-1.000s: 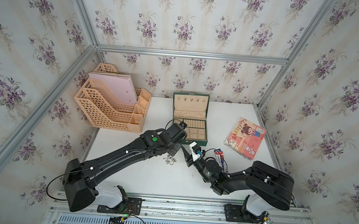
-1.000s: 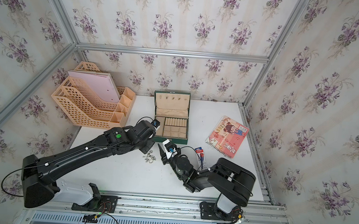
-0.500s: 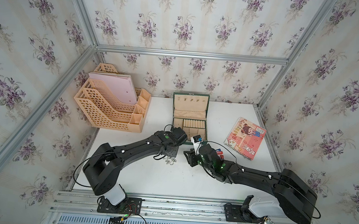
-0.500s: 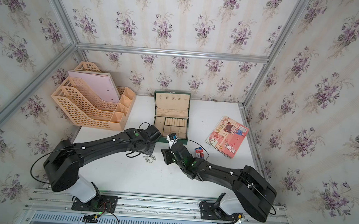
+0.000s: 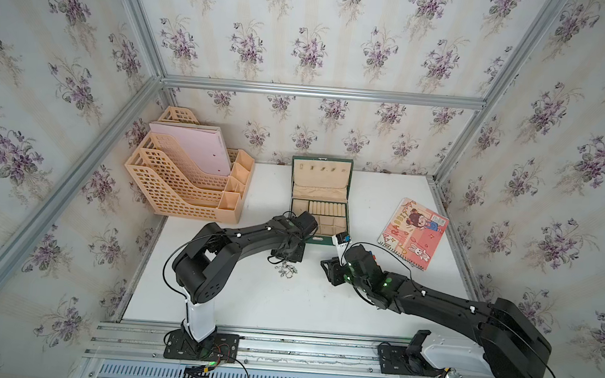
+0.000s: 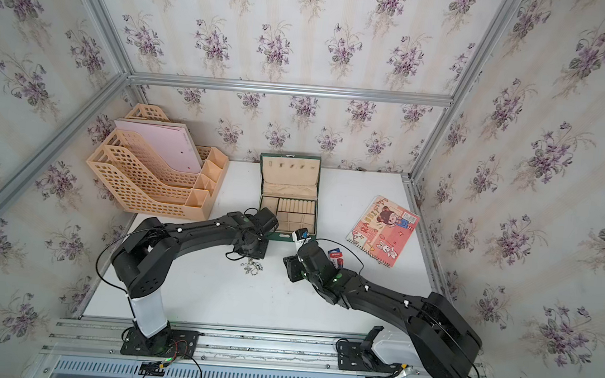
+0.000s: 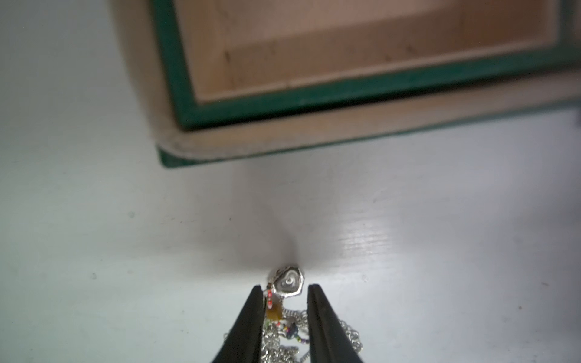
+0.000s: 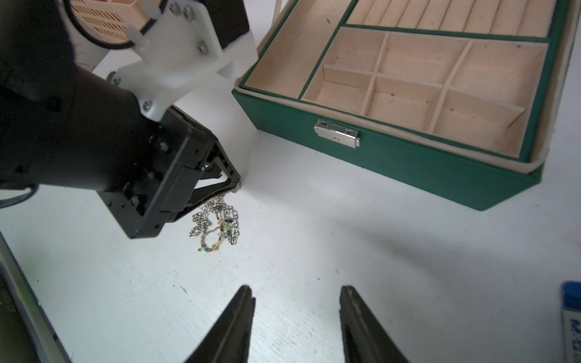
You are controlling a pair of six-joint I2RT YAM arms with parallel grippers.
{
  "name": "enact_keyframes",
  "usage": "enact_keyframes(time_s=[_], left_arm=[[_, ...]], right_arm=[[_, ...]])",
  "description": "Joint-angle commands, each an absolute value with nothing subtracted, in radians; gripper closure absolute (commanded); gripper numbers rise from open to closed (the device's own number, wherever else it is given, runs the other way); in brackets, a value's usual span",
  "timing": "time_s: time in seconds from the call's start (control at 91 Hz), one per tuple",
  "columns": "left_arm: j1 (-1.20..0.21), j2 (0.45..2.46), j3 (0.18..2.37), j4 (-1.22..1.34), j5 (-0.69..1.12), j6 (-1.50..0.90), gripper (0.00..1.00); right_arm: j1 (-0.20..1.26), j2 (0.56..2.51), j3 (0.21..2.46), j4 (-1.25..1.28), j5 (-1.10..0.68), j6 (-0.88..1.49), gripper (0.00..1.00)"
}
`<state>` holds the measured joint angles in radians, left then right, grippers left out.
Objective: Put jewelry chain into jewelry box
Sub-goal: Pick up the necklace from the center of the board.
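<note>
My left gripper needs to move down slightly next, onto the jewelry chain's beaded links, and close its fingers, because the links are just below and between them.
The jewelry chain lies in a small silvery heap on the white table, just in front of the jewelry box. The box is dark green with beige lining, and its lid stands open. My left gripper points down onto the heap, open a narrow way. Links and a heart charm sit between its fingers, resting on the table. From the right wrist view the left gripper touches the chain near the box. My right gripper is open and holds nothing, to the right of the chain.
A peach lattice file organizer with a pink folder stands at the back left. A cartoon notebook lies at the right. A small blue and white eraser sits beside the right wrist.
The left gripper's jaws have parted from shut to a narrow gap over the chain. Both arms have shifted their pose, and the right gripper has moved down and to the right, away from the chain. The chain stays on the table.
</note>
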<state>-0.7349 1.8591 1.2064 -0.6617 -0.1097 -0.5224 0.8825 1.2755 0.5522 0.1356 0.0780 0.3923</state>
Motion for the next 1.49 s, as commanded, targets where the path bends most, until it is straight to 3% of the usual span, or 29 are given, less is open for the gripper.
enact_keyframes(time_s=[0.0, 0.363, 0.549, 0.725, 1.033, 1.484], left_arm=[[-0.735, 1.876, 1.211, -0.639, -0.098, -0.512, 0.72], [-0.730, 1.903, 1.183, -0.636, -0.128, -0.514, 0.72], [-0.730, 1.907, 1.167, -0.618, -0.091, -0.511, 0.89], [-0.730, 1.866, 1.154, -0.617, -0.090, -0.508, 1.00], [-0.732, 1.674, 1.158, -0.681, -0.138, -0.495, 1.00], [-0.736, 1.273, 1.306, -0.788, -0.093, -0.347, 1.00]], right_arm=[[0.880, 1.264, 0.549, 0.134, 0.073, 0.390, 0.51], [0.879, 1.227, 0.534, 0.131, 0.092, 0.388, 0.50], [0.877, 1.218, 0.535, 0.128, 0.103, 0.384, 0.51], [0.876, 1.214, 0.534, 0.125, 0.106, 0.383, 0.50], [0.876, 1.151, 0.539, 0.095, 0.157, 0.363, 0.50], [0.876, 0.820, 0.436, 0.272, 0.264, 0.241, 0.45]])
